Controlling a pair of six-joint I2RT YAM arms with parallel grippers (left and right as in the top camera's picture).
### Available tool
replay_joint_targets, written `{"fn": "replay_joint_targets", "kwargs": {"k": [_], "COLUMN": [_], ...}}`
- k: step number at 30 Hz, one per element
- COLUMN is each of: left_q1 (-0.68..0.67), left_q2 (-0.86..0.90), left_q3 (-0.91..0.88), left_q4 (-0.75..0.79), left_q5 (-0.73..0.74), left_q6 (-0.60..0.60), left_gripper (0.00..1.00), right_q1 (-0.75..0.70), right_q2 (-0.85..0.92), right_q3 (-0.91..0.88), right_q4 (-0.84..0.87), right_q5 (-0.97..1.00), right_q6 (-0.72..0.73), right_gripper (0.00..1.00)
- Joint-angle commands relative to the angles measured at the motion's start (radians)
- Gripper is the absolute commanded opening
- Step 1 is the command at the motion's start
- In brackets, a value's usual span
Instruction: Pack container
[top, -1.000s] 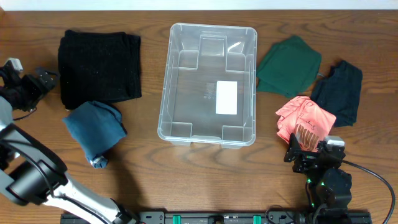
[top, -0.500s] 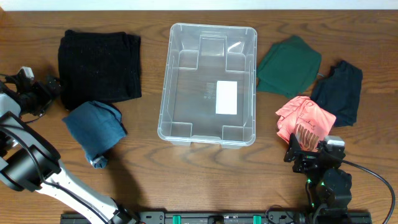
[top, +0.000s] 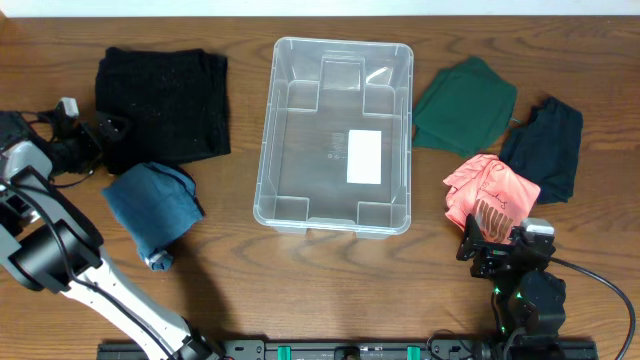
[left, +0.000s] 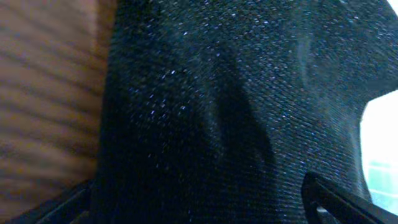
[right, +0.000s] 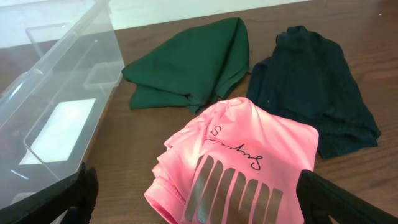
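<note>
My left gripper will tilt toward level and roll next, nudging into the folded black cloth's edge (top: 112, 130) toward the container (top: 337, 52).
The clear container (top: 337, 52) stands empty at the table's middle, a white label on its base; its wall shows in the right wrist view (right: 56, 81). My left gripper (top: 104, 138) is open at the left edge of a folded black cloth (top: 165, 100). That cloth fills the left wrist view (left: 217, 112) between the spread fingers (left: 196, 196). My right gripper (top: 490, 243) is open and empty, just in front of a pink shirt (top: 490, 185). The shirt lies ahead between the fingers (right: 199, 208) in the right wrist view (right: 242, 155).
A blue cloth (top: 150, 205) lies in front of the black one. A green cloth (top: 465, 105) and a dark navy cloth (top: 545, 145) lie right of the container, both also in the right wrist view (right: 193, 68) (right: 311, 87).
My left gripper has moved right from the table's left edge up to the black cloth's edge. The right arm and the cloths have not moved.
</note>
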Motion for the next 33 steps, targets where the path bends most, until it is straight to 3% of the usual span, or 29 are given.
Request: {"fn": "replay_joint_targets", "kwargs": {"k": [1, 2, 9, 13, 16, 23, 28, 33], "left_q1": [-0.016, -0.016, -0.011, -0.003, 0.01, 0.011, -0.015, -0.085], "left_q2": [0.029, 0.029, 0.029, 0.022, 0.003, -0.128, -0.32, -0.553], "left_q3": [0.003, 0.003, 0.003, 0.003, 0.003, 0.003, 0.003, 0.003], "left_q4": [0.011, 0.014, 0.042, 0.108, 0.128, 0.13, 0.14, 0.262], "left_q5": [0.111, 0.12, 0.296, 0.476, 0.496, 0.607, 0.621, 0.576], "left_q6": [-0.016, -0.024, -0.026, -0.082, -0.183, -0.245, -0.296, -0.461], "left_gripper": [0.99, 0.94, 0.31, 0.06, 0.06, 0.06, 0.06, 0.06], "right_q1": [-0.003, -0.003, -0.003, -0.003, -0.003, -0.003, -0.003, -0.003], "right_q2": [-0.005, -0.005, -0.005, -0.005, -0.005, -0.005, -0.005, -0.005], "right_q3": [-0.003, -0.003, -0.003, -0.003, -0.003, -0.003, -0.003, -0.003], "right_q4": [0.0, 0.0, 0.0, 0.0, 0.0, 0.0, 0.0, 0.0], "right_q5": [0.01, 0.01, 0.01, 0.01, 0.01, 0.01, 0.01, 0.01], "right_q6": [0.014, 0.014, 0.014, 0.014, 0.014, 0.014, 0.014, 0.014], "right_gripper": [0.99, 0.99, 0.99, 0.99, 0.99, 0.99, 0.99, 0.99]}}
